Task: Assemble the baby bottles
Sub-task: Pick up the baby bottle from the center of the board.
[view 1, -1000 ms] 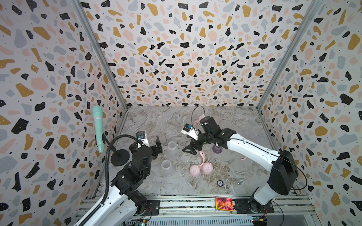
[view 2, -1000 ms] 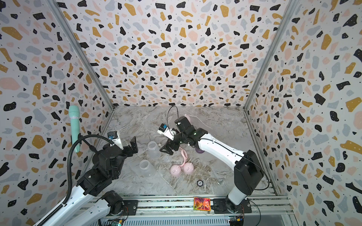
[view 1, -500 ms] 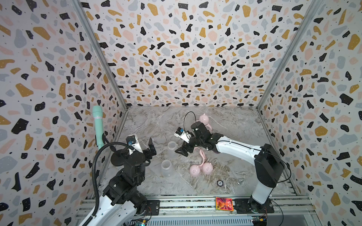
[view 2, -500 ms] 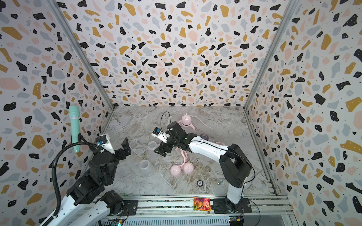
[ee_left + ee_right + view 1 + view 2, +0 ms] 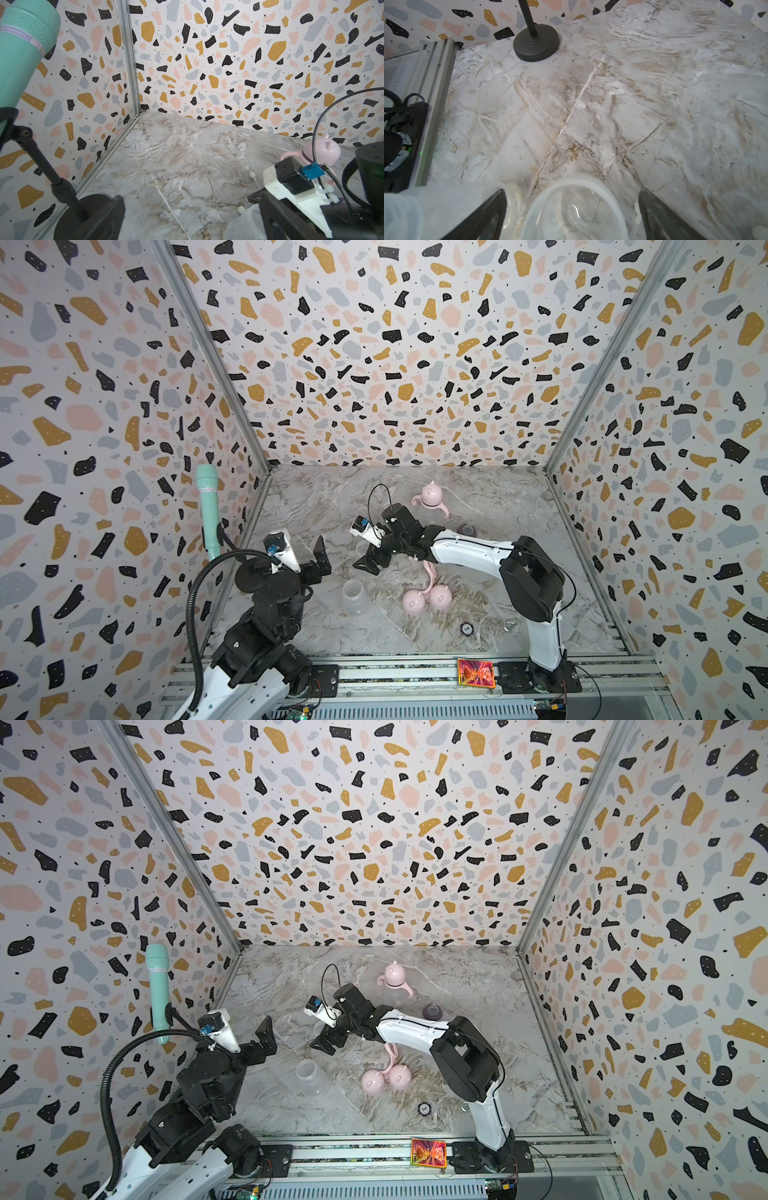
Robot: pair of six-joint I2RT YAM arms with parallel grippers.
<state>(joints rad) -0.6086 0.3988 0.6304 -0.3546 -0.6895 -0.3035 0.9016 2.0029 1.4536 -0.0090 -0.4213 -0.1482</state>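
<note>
I need to move my right gripper a little farther over the rim of the uncapped clear bottle next and close its fingers on the clear bottle's upper side (image 5: 364, 548) (image 5: 575, 212), because there are still gaps at both sides.
One assembled baby bottle (image 5: 431, 499) (image 5: 395, 977) with pink cap and handles stands at the back. My right gripper (image 5: 369, 558) (image 5: 326, 1040) (image 5: 573, 218) is open and straddles an uncapped clear bottle (image 5: 575, 209), with gaps on both sides of its rim. A second clear bottle (image 5: 354, 597) (image 5: 309, 1077) stands nearer the front. Two pink dome caps (image 5: 413, 601) (image 5: 440, 597), a pink handle ring (image 5: 430, 572) and a purple teat collar (image 5: 467, 529) lie loose on the table. My left gripper (image 5: 320, 560) (image 5: 264, 1038) (image 5: 191, 224) hangs open and empty to the left of the bottles.
A mint-green microphone (image 5: 208, 510) stands on a black stand whose round base (image 5: 536, 46) sits by the left wall. A small black disc (image 5: 467, 628) and a metal ring (image 5: 509, 624) lie near the front edge. An orange card (image 5: 476, 672) sits on the front rail.
My right gripper has moved left from above the pink ring to around the clear bottle. The left arm has drawn back toward the front left, still open.
</note>
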